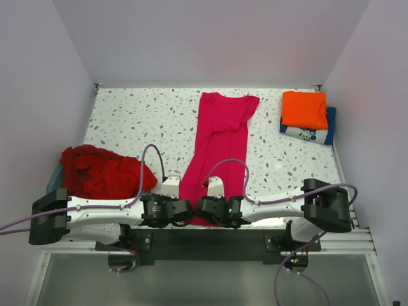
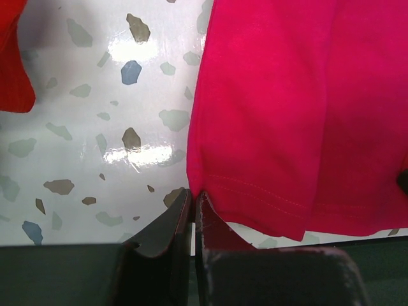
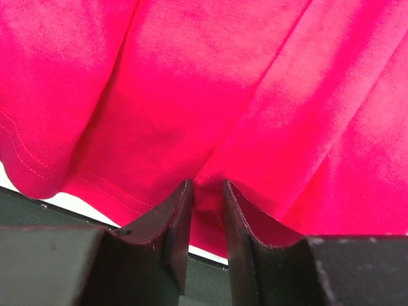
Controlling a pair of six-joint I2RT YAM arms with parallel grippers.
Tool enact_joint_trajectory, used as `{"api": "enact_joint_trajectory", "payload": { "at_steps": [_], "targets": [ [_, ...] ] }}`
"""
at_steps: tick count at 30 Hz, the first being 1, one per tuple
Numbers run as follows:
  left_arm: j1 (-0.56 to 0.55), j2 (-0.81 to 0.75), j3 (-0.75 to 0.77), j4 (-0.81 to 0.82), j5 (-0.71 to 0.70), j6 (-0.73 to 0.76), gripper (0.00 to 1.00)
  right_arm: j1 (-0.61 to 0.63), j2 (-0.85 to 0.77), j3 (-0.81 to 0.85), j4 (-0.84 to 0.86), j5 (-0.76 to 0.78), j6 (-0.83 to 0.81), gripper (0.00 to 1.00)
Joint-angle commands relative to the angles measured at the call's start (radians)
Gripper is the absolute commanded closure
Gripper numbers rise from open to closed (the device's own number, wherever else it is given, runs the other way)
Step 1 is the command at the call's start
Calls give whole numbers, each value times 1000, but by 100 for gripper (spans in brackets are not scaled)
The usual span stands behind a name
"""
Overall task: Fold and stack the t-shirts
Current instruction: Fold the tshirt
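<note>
The t-shirt's near end flares. My left gripper should therefore lift the hem's corner, then take it to the right in the top view, onto the hem's middle (image 2: pixel 354 220), and let it go.
A magenta-pink t-shirt (image 1: pixel 217 140) lies as a long narrow strip down the middle of the speckled table, collar end at the back, hem at the near edge. My left gripper (image 1: pixel 185 208) (image 2: pixel 193 194) is shut on the hem's left corner (image 2: pixel 204 185). Just to its right, my right gripper (image 1: pixel 203 208) (image 3: pixel 207 188) has a bunched fold of the same pink cloth (image 3: pixel 208 194) pinched between its jaws. A crumpled heap of dark red t-shirts (image 1: pixel 102 172) sits at the left. At the back right, a folded orange t-shirt (image 1: pixel 305 108) rests on a folded navy blue one (image 1: pixel 319 134).
The pale blue tub's rim (image 1: pixel 55 172) peeks out under the dark red heap. White walls close in the table (image 1: pixel 140 121) at the back and both sides. A dark mounting rail (image 1: pixel 204 245) runs along the near edge below the hem.
</note>
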Motion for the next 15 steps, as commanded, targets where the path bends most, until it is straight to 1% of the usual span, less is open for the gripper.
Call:
{"api": "enact_joint_trajectory", "payload": {
  "at_steps": [1, 2, 3, 5, 6, 7, 11, 15],
  "targets": [
    [7, -24, 32, 147, -9, -26, 94, 21, 8, 17, -65, 19, 38, 71],
    [7, -22, 34, 149, -9, -26, 94, 21, -7, 13, -68, 18, 41, 73],
    [7, -22, 32, 152, -9, -26, 94, 21, -13, 7, -68, 15, 39, 80],
    [7, -18, 34, 155, -8, -24, 94, 22, -30, -3, -57, 9, 42, 89],
    [5, -17, 34, 155, -8, -24, 94, 21, -35, -10, -57, 8, 45, 98],
    [7, -16, 35, 155, -8, -24, 94, 22, -41, -12, -57, 8, 49, 100],
    [7, -11, 38, 153, -8, -21, 94, 21, -76, -15, -46, -4, 47, 100],
    [8, -10, 38, 155, -6, -21, 94, 28, -145, -12, -43, -13, 46, 100]
  ]
}}
